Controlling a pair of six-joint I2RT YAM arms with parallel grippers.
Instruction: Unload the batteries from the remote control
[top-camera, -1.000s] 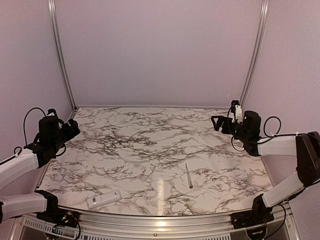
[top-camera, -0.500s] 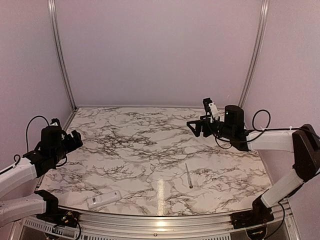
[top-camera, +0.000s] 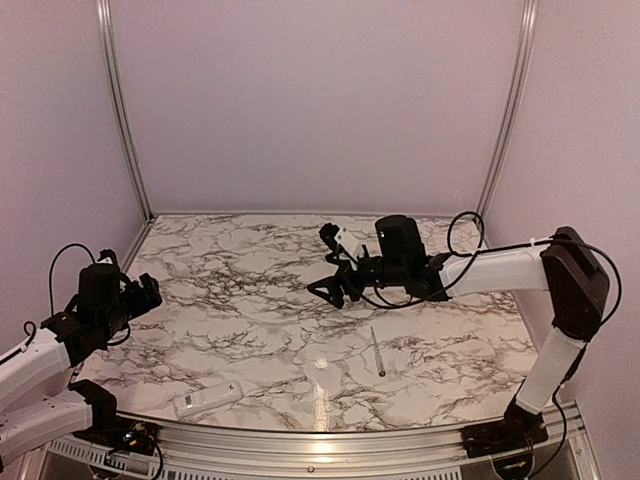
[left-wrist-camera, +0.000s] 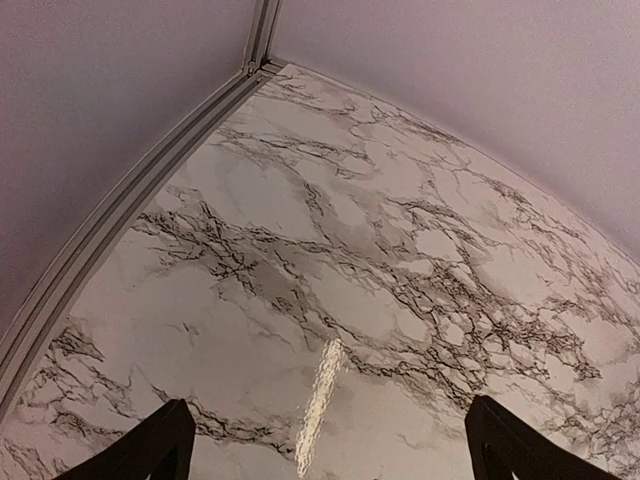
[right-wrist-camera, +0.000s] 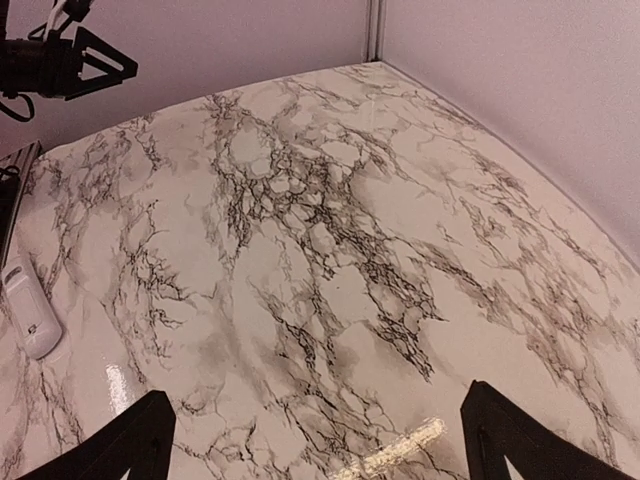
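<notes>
The right gripper goes back and to the left in the top view next and lowers around the remote's end nearest the grey stick (right-wrist-camera: 39, 342), the closest end.
The white remote control (top-camera: 208, 398) lies flat near the table's front left edge; it also shows at the left edge of the right wrist view (right-wrist-camera: 30, 311). No batteries are visible. My left gripper (top-camera: 148, 290) hovers open and empty at the far left, above and behind the remote; only bare marble shows between its fingertips (left-wrist-camera: 150, 450). My right gripper (top-camera: 325, 290) is open and empty, reached out over the table's middle, well right of the remote.
A thin grey pen-like stick (top-camera: 377, 351) lies on the marble table (top-camera: 250, 290) right of centre. Pale walls with metal corner rails (top-camera: 118, 110) close the back and sides. The left gripper shows at the top left of the right wrist view (right-wrist-camera: 70, 60).
My right arm has swung far left from the right back corner to the table's middle. My left gripper has lowered and moved slightly nearer. The remote and stick have not moved.
</notes>
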